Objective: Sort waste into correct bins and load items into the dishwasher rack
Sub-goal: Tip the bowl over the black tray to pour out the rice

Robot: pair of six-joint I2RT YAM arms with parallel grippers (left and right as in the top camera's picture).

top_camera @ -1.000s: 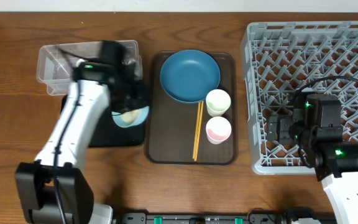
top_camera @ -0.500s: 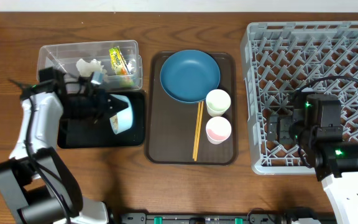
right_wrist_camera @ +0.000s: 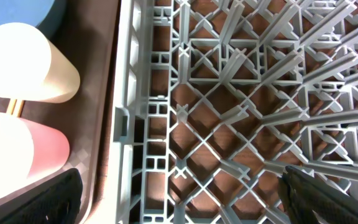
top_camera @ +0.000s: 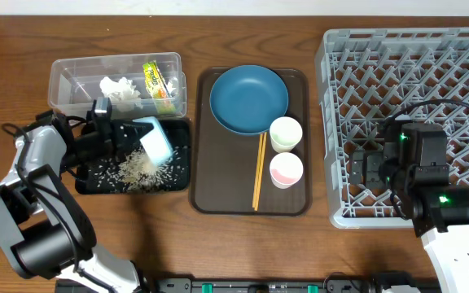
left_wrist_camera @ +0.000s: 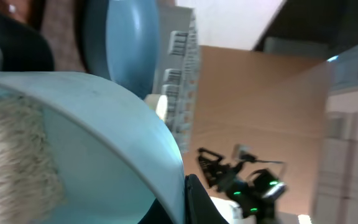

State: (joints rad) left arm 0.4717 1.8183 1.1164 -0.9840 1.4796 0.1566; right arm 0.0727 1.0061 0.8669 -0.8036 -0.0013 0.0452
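Note:
It's too early for my left gripper to shift to the right in the overhead view, level the bowl [top_camera: 155,140] and lower to release it on the brown tray's near corner [top_camera: 223,176], since the bowl still has rice in it that needs to pour out.
My left gripper [top_camera: 129,134] is shut on the rim of the light blue bowl [top_camera: 155,140] and holds it tipped on its side over the black tray [top_camera: 180,175]. White rice [top_camera: 133,167] lies scattered on that tray. In the left wrist view the bowl [left_wrist_camera: 104,137] fills the lower left of the frame, with some rice [left_wrist_camera: 11,155] still inside and my finger [left_wrist_camera: 180,205] on its rim. The tissue [top_camera: 120,88] and the yellow-green wrapper [top_camera: 155,80] lie in the clear tub [top_camera: 72,77]. My right gripper [top_camera: 365,169] is open and empty over the grey rack [top_camera: 414,65].
The brown tray [top_camera: 218,191] holds the dark blue plate [top_camera: 248,98], white cup [top_camera: 285,133], pinkish cup [top_camera: 286,169] and chopsticks [top_camera: 259,171]. The right wrist view shows my open right gripper [right_wrist_camera: 188,199] above the rack's lattice [right_wrist_camera: 241,93], beside both cups [right_wrist_camera: 27,62].
My left arm swung left with the bowl and tipped it. The rice has poured out onto the black tray. The right arm has not moved.

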